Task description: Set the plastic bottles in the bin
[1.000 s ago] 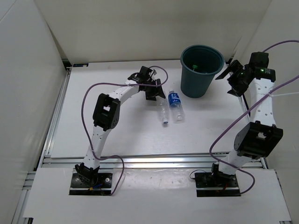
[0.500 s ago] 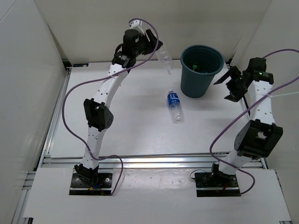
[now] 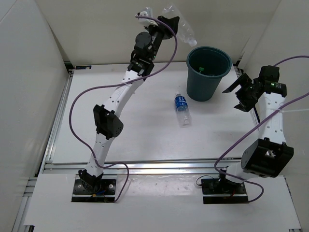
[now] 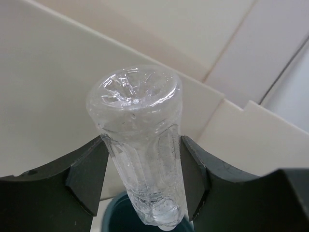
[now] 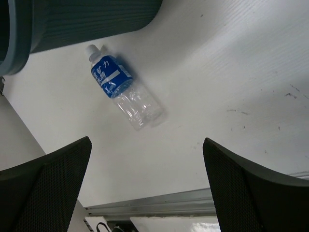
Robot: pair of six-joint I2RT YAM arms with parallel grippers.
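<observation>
The bin's opening (image 3: 209, 63) (image 4: 113, 217) lies below my left gripper, to its right in the top view, so next I need to move my left gripper across and down to release the bottle.
My left gripper (image 3: 173, 21) is raised high at the back, just left of the bin (image 3: 195, 87). It is shut on a plain clear plastic bottle (image 3: 186, 33), which tilts cap-down toward the bin's rim. In the left wrist view the black fingers (image 4: 89, 174) press both sides of the bottle (image 4: 140, 140), and the bin's dark opening (image 4: 113, 217) shows below it. A blue-labelled bottle (image 3: 181, 108) lies on the table in front of the bin. Something small and green (image 3: 202, 69) rests inside the bin. My right gripper (image 3: 235, 96) hangs open and empty right of the bin, and its wrist view shows the labelled bottle (image 5: 123, 94).
White walls enclose the table at the back and on both sides. A metal rail (image 3: 159, 165) runs along the near edge, also seen in the right wrist view (image 5: 159, 205). Purple cables (image 3: 77, 104) loop off both arms.
My left arm has lifted the clear bottle off the table and swung it up and right toward the bin. The right gripper shifted slightly and stayed open.
</observation>
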